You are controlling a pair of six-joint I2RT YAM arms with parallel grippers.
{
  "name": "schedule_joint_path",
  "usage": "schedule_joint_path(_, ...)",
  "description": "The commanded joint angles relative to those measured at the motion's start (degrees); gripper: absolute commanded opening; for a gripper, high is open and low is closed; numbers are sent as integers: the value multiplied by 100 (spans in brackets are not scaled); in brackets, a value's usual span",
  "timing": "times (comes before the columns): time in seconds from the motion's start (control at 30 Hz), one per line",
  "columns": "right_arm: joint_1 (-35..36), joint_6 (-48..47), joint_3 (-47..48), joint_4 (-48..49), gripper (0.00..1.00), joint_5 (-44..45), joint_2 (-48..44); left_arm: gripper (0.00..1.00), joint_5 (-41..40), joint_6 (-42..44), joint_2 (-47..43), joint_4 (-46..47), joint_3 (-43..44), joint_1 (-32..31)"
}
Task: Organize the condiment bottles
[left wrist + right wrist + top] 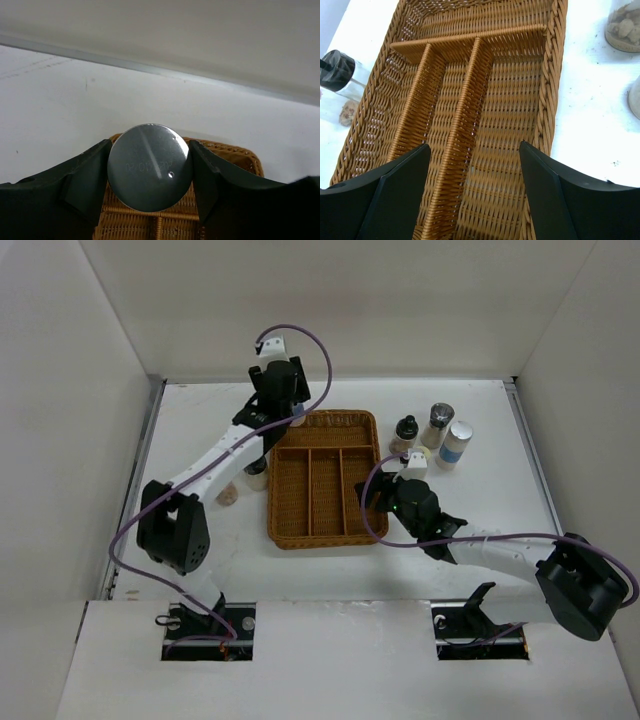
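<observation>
My left gripper holds the silver-capped bottle (149, 167) and next needs to carry it down into the tray's empty cross compartment, toward the compartment's corner on the clear jar's side.
My left gripper (291, 418) is shut on a silver-capped bottle (149, 167) and holds it over the far left corner of the brown wicker tray (320, 538). My right gripper (382, 496) is open and empty above the tray's right compartment (510, 150). Three bottles stand right of the tray: a black-capped one (405, 431), a silver-topped shaker (438, 424) and a blue-labelled one (457, 444). A pale-capped one (419, 459) is partly hidden by my right wrist. Left of the tray stand a clear jar (256, 473) and a small jar (227, 496).
The tray has three long compartments and one cross compartment at its far end, all bare. White walls close in the table on three sides. In the right wrist view a black-capped bottle (337, 70) stands left of the tray and a jar (624, 27) right of it.
</observation>
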Motion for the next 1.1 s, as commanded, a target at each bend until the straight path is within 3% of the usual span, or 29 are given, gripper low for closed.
schedule_joint_path(0.0,46,-73,172,286,78,128,-4,34,95,29,181,441,426,-33)
schedule_joint_path(0.37,46,-73,181,286,78,119,22,36,34,-14,867,661,198,-50)
schedule_joint_path(0.7,37,-47,190,295,80,93,109,77,87,-243,630,766,-470,-68)
schedule_joint_path(0.9,20,-47,154,286,82,119,39,85,43,-226,25,854,-733,-59)
schedule_joint_path(1.07,46,-64,155,338,82,119,48,85,-202,-234,-1134,1135,-1523,-16)
